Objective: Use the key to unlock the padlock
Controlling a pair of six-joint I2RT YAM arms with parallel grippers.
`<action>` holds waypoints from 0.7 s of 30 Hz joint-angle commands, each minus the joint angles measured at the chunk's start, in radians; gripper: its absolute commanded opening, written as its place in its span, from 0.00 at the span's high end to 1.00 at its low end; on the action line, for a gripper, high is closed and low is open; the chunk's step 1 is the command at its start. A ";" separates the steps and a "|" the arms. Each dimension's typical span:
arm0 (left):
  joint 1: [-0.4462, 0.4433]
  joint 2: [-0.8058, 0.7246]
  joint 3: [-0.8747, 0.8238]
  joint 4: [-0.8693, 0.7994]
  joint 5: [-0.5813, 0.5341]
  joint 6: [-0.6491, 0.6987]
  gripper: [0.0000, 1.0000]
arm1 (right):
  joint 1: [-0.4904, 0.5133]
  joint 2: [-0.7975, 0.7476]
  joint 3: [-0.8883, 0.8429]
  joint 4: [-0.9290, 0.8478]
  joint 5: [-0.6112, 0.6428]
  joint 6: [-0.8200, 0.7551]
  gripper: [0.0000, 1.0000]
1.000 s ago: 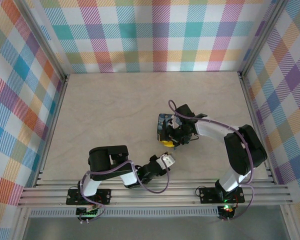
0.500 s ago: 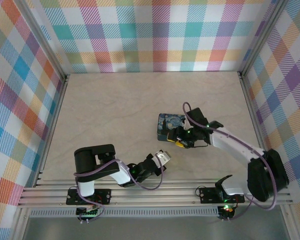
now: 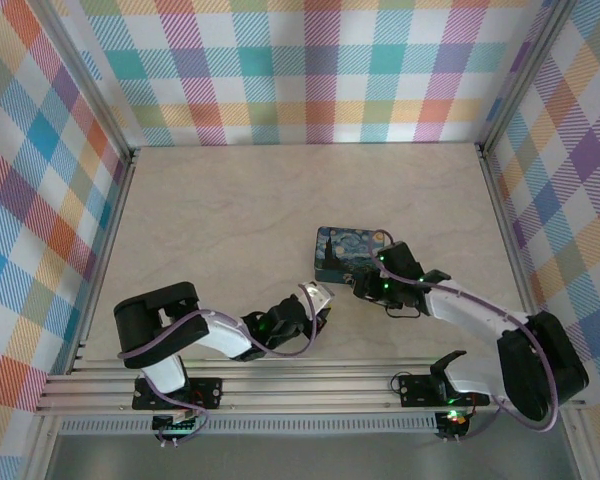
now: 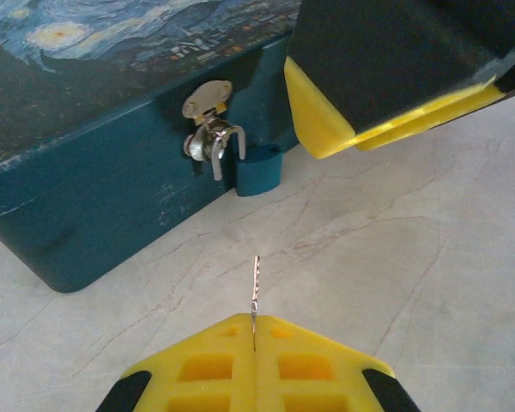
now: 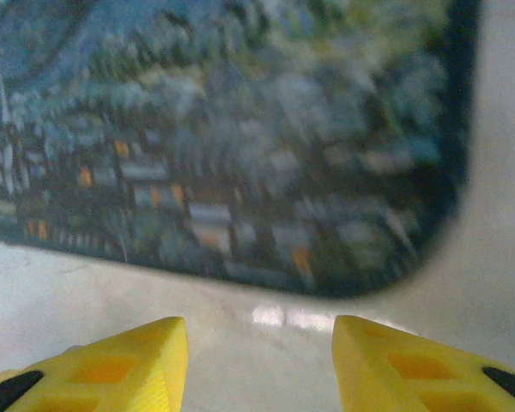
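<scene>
The padlock's shackle already hangs open, so next I will move my left gripper away from the padlock [image 4: 259, 168], over the bare tabletop off the box's corner [image 4: 124, 348], to release the key.
A dark blue box [image 4: 112, 163] with a starry painting on its lid [image 3: 345, 250] stands on the table. From its silver hasp [image 4: 208, 97] hangs a small blue padlock [image 4: 259, 168] by a silver shackle, resting on the table at the box's front wall. My left gripper [image 4: 254, 319] is shut on the key [image 4: 256, 283], whose thin blade points at the padlock from a short way off. My right gripper [image 5: 259, 343] is open over bare table at the box's near edge. One of its yellow fingers [image 4: 360, 112] shows just right of the padlock.
Both grippers sit close together at the box's near side, the left gripper [image 3: 318, 299] and the right gripper [image 3: 368, 288]. Plaid walls [image 3: 310, 70] and metal rails enclose the table; a rail runs along the near edge [image 3: 310, 385].
The right gripper has let go of the box's front and drawn back toward the near right, its arm lowering. The left arm's elbow swung left while its gripper stayed aimed at the padlock.
</scene>
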 commanded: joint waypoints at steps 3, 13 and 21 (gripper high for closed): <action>0.060 -0.027 0.031 -0.031 0.118 -0.087 1.00 | 0.000 0.093 0.031 0.130 0.040 -0.168 0.52; 0.119 -0.025 0.034 -0.034 0.168 -0.110 1.00 | 0.024 0.214 0.098 0.183 0.025 -0.264 0.56; 0.156 -0.011 0.030 -0.027 0.192 -0.120 1.00 | 0.063 0.300 0.120 0.269 0.035 -0.292 0.59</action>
